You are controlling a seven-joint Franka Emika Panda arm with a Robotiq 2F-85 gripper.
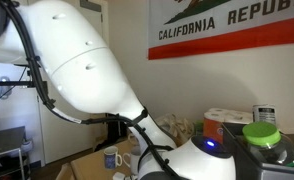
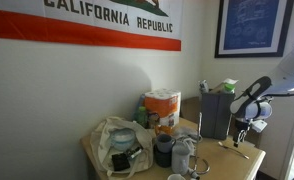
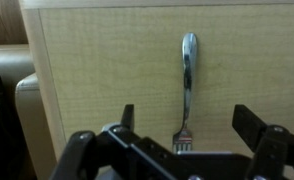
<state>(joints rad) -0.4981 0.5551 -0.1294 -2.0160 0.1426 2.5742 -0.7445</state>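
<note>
The fork lies flat on the table below, so my open gripper should lower toward the slim handle of the fork [image 3: 188,85], shifting away from the fork's teeth.
A silver fork [image 3: 188,85] lies flat on the light wooden table [image 3: 107,70], handle away from me and tines toward the camera. My gripper [image 3: 187,125] hangs open directly over the tine end, with one finger [image 3: 127,117] on each side of the fork and nothing between them. In an exterior view the gripper [image 2: 247,128] hovers just above the table's right end, where the fork [image 2: 232,146] shows as a thin sliver. My white arm [image 1: 87,55] fills most of an exterior view and hides the gripper there.
On the table stand a cream cloth tote bag [image 2: 117,145], an orange pack of paper rolls [image 2: 162,108], a dark bin [image 2: 215,112] and cups [image 2: 167,150]. A green-lidded jar [image 1: 262,135] and a mug [image 1: 111,157] also show. The table's edge [image 3: 49,110] drops off beside a beige cushion [image 3: 27,125].
</note>
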